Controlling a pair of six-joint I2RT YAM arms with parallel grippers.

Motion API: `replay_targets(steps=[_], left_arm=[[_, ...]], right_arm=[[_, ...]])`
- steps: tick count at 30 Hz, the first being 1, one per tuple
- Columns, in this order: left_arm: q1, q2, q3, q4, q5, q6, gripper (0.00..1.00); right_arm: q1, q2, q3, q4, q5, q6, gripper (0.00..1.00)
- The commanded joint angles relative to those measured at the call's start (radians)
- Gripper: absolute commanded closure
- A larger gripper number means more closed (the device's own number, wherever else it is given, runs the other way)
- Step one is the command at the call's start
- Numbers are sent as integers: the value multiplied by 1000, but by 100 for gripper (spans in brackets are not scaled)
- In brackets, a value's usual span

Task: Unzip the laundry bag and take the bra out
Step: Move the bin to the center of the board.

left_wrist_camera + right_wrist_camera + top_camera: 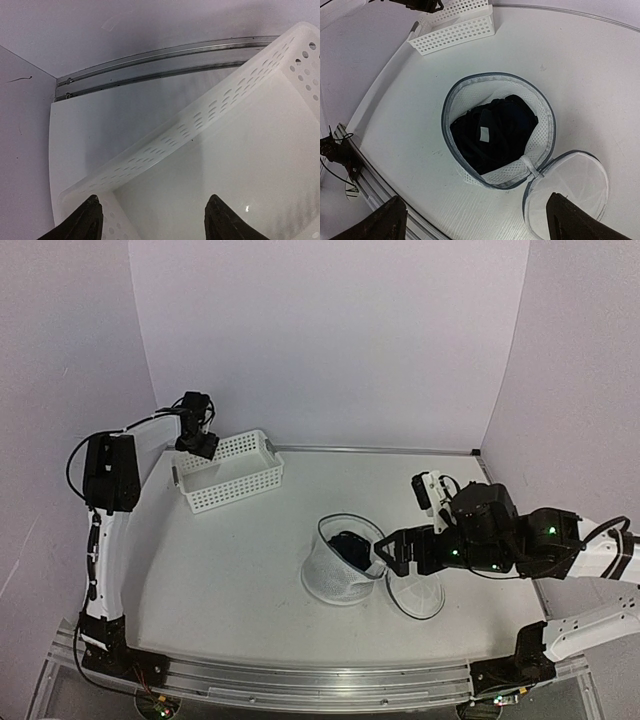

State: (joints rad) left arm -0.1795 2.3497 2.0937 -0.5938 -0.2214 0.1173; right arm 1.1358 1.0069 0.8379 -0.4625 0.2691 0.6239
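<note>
My left gripper lowers onto the white basket's far rim (pixel 222 442) (pixel 120 159) near the basket's corner next, because that thin upright side offers its open fingers an edge to straddle.
The white mesh laundry bag (pixel 338 575) lies open in the middle of the table, its round lid (pixel 416 593) flapped out to the right. The black bra (pixel 349 546) sits inside it. In the right wrist view the bag (pixel 540 135) gapes upward with the bra (pixel 495 132) and its small white label showing, and the lid (pixel 575 185) lies beside it. My right gripper (pixel 384 552) is open and empty, hovering just right of the bag's mouth; in its own view it (pixel 477 220) is above the bag's near rim. My left gripper (pixel 198 445) is open over the white basket, also seen in its own view (pixel 152 220).
The white perforated plastic basket (pixel 245 480) stands at the back left, also in the right wrist view (pixel 452 30) and left wrist view (pixel 210 110). A metal rail (pixel 165 65) runs along the table's back edge. White walls enclose the table.
</note>
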Motion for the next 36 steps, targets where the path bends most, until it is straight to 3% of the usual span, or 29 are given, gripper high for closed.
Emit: replay_targets(steps=[1, 21, 36], left_arm=[[7, 26, 90, 12, -50, 73, 31], [32, 167, 264, 37, -90, 147, 27], [43, 221, 271, 41, -39, 141, 18]], right_arm=[[6, 16, 53, 45, -9, -7, 2], [4, 79, 86, 45, -5, 3, 2], [4, 80, 83, 44, 18, 46, 2]])
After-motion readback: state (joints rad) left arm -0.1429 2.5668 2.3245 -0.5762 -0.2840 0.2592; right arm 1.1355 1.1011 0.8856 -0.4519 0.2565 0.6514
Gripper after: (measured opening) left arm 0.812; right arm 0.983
